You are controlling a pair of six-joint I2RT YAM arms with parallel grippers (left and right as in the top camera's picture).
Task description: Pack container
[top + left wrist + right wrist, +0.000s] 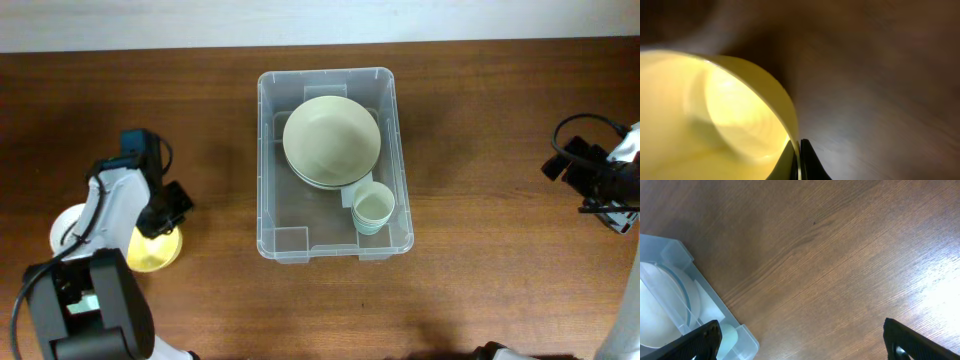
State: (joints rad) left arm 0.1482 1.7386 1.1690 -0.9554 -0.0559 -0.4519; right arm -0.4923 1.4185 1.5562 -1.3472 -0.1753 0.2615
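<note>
I will next lift the yellow bowl across with my left gripper, lower it and let go, because the bare bottom of the container beside the cups is to the right in the overhead view.
The clear plastic container (268,150) stands mid-table in the overhead view, holding a stack of pale green bowls (331,140) and small pale green cups (373,208). Its corner shows in the right wrist view (700,287). My left gripper (800,157) is shut on the rim of a yellow bowl (715,120), which it holds up off the table at the left (160,252). My right gripper (802,340) is open and empty over bare wood at the far right (590,175).
A white dish (66,228) lies partly under my left arm, beside the yellow bowl. The table is dark brown wood (480,120). The left arm's base (90,310) fills the lower left corner.
</note>
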